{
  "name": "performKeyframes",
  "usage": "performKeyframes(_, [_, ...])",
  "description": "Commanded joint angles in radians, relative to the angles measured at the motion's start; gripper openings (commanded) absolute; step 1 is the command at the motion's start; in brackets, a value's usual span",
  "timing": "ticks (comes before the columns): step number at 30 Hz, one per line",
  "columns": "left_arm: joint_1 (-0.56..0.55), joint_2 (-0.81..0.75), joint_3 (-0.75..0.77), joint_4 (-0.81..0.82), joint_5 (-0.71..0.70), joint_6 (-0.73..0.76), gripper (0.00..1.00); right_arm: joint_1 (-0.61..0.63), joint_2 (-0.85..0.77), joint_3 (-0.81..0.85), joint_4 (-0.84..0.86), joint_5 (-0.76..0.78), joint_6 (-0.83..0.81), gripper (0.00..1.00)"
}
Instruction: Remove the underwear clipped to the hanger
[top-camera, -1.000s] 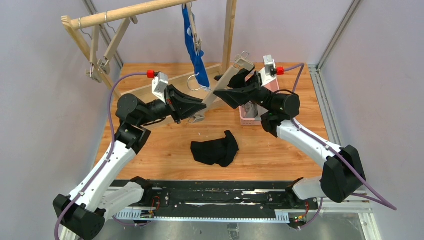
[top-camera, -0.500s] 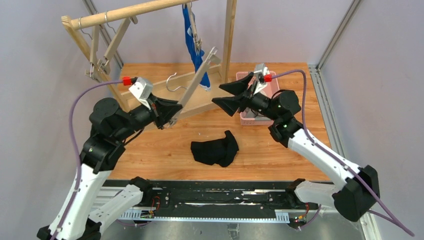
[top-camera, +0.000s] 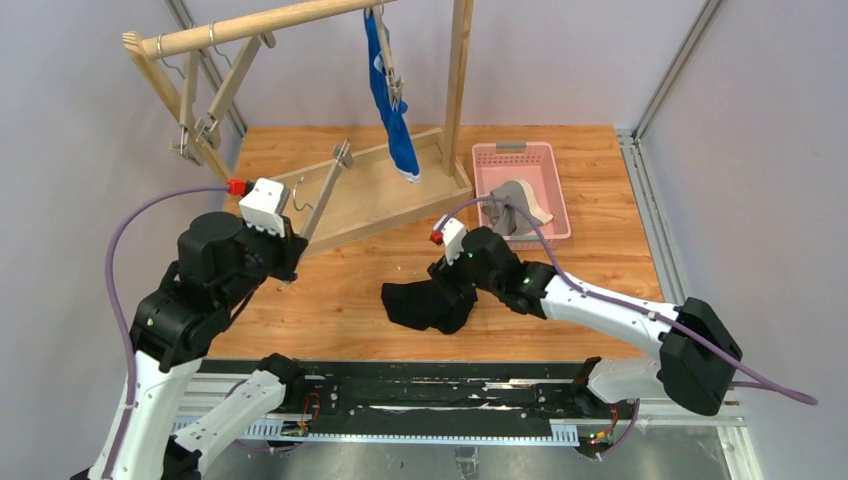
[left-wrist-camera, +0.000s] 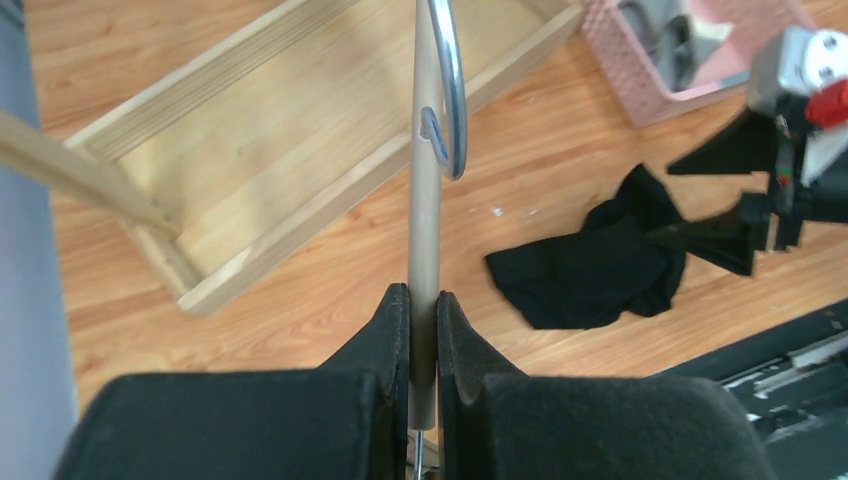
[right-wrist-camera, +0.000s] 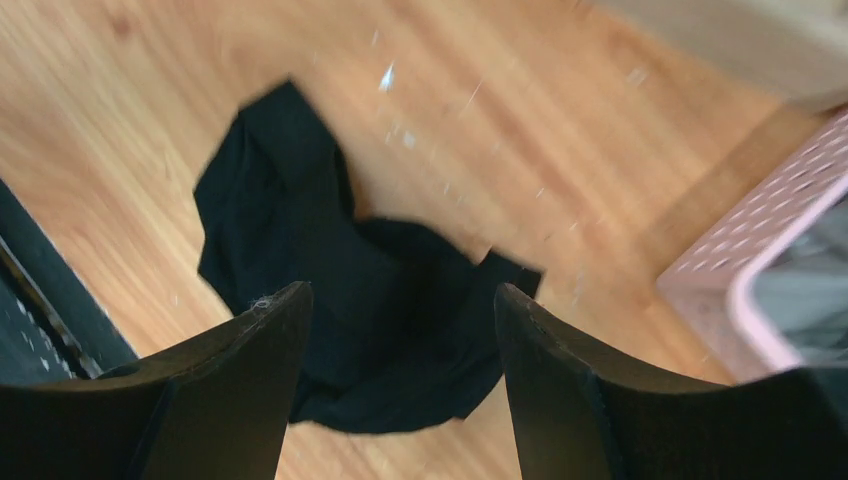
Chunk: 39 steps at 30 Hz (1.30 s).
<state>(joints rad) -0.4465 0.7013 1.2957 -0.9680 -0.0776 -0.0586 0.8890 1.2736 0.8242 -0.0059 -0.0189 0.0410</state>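
The cloth lies on the tabletop below my right gripper, so next I need to lower that gripper with open fingers onto the crumpled middle of the black underwear (top-camera: 425, 305) (right-wrist-camera: 370, 300) and close it.
A wooden hanger (top-camera: 325, 195) with a metal hook (left-wrist-camera: 450, 90) and no cloth on it is held by its bar in my shut left gripper (left-wrist-camera: 423, 300), over the table's left side. Black underwear (top-camera: 425, 305) lies crumpled on the table in front. My right gripper (right-wrist-camera: 400, 290) hangs open just above the black underwear (right-wrist-camera: 370, 300), its fingers apart with nothing between them. Blue underwear (top-camera: 390, 100) is clipped to a hanger that hangs from the rack's rail. Grey underwear (top-camera: 520, 205) lies in the pink basket (top-camera: 545, 155).
The wooden rack (top-camera: 250, 30) stands at the back with its base tray (top-camera: 380, 190) on the table. Two bare hangers (top-camera: 200, 120) hang at its left end. A black rail (top-camera: 420, 395) runs along the near edge between the arm bases.
My left gripper has drawn the bare hanger back to the left. My right gripper has left the hanger, opened wider and come down over the black underwear.
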Motion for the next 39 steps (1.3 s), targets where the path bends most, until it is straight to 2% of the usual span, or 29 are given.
performKeyframes(1, [-0.004,0.060,0.042,-0.033,-0.136,0.045,0.00,0.067,0.018,-0.038,-0.060,0.084,-0.011,0.68])
performKeyframes(8, [-0.004,0.147,0.060,0.039,-0.211,0.074,0.00,0.081,0.086,-0.097,0.018,-0.005,0.051,0.68])
performKeyframes(10, [-0.004,0.176,0.070,0.066,-0.209,0.078,0.00,0.083,0.115,-0.102,0.037,-0.026,0.072,0.64])
performKeyframes(13, [-0.004,0.225,0.099,0.100,-0.207,0.084,0.00,0.084,0.186,-0.096,0.040,-0.040,0.113,0.42])
performKeyframes(16, [-0.002,0.269,0.139,0.136,-0.204,0.089,0.00,0.086,0.250,-0.090,0.038,-0.050,0.149,0.30])
performKeyframes(18, [-0.002,0.302,0.176,0.149,-0.209,0.098,0.00,0.087,0.271,-0.087,0.034,-0.051,0.165,0.03])
performKeyframes(19, [-0.001,0.320,0.200,0.150,-0.214,0.102,0.00,0.089,0.271,-0.086,0.029,-0.052,0.167,0.01])
performKeyframes(24, [0.032,0.404,0.326,0.156,-0.206,0.114,0.00,0.100,0.171,-0.075,-0.029,0.026,0.152,0.01])
performKeyframes(29, [0.176,0.482,0.452,0.183,-0.035,0.075,0.00,0.100,0.008,0.035,-0.184,0.199,0.081,0.00])
performKeyframes(32, [0.206,0.543,0.538,0.175,-0.003,0.068,0.00,0.096,-0.078,0.119,-0.253,0.317,0.021,0.01])
performKeyframes(39, [0.219,0.684,0.705,0.142,0.027,0.059,0.00,0.009,-0.189,0.227,-0.195,0.504,-0.135,0.00])
